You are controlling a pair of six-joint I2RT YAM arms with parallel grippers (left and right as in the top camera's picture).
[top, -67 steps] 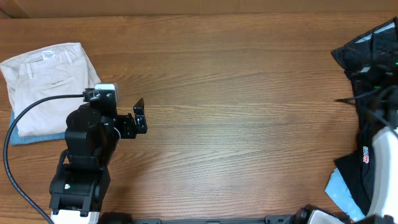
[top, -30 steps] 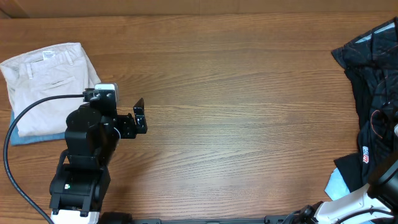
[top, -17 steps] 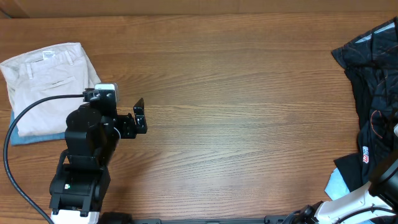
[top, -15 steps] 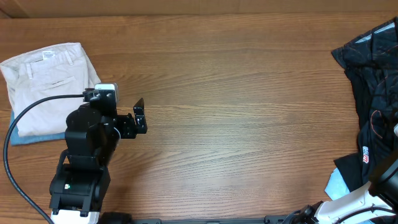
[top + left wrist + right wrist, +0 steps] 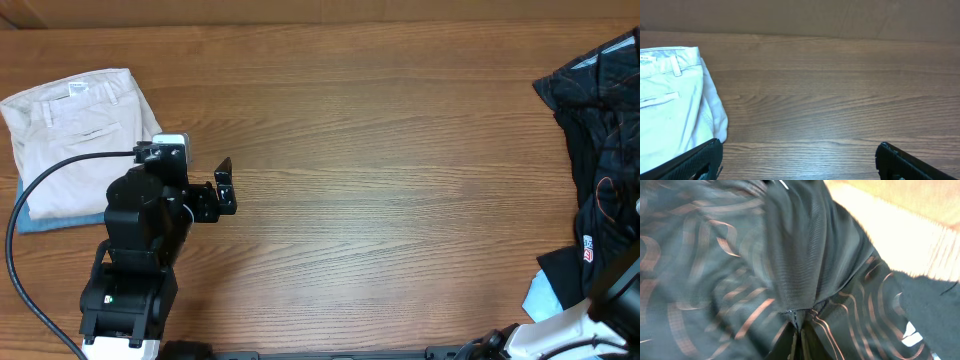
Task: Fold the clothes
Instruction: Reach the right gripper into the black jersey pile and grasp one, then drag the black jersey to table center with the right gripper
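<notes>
My right gripper is pinching the fold and next needs to carry it to the table's bare middle, to the gripper's left in the overhead view, and release it.
The clothes [image 5: 592, 140] are a black garment with thin orange wavy lines, heaped at the table's right edge, with a red-and-white logo [image 5: 588, 252] and light blue trim [image 5: 540, 298]. In the right wrist view my right gripper [image 5: 799, 330] is shut on a pinched fold of this black fabric [image 5: 805, 265], which fills the view. Overhead, only part of the right arm [image 5: 615, 295] shows at the bottom right corner. My left gripper [image 5: 224, 185] stands open over bare wood at the left, far from the garment. Nothing lies between its fingers [image 5: 702, 157].
Folded beige trousers [image 5: 75, 125] lie at the back left on a blue cloth [image 5: 45, 222], just beside my left arm. They also show in the left wrist view as pale trousers [image 5: 670, 105]. The wooden table [image 5: 400, 180] stretches between both arms.
The right arm has gone down onto the black garment and shut its gripper on the fabric. The left arm has not moved.
</notes>
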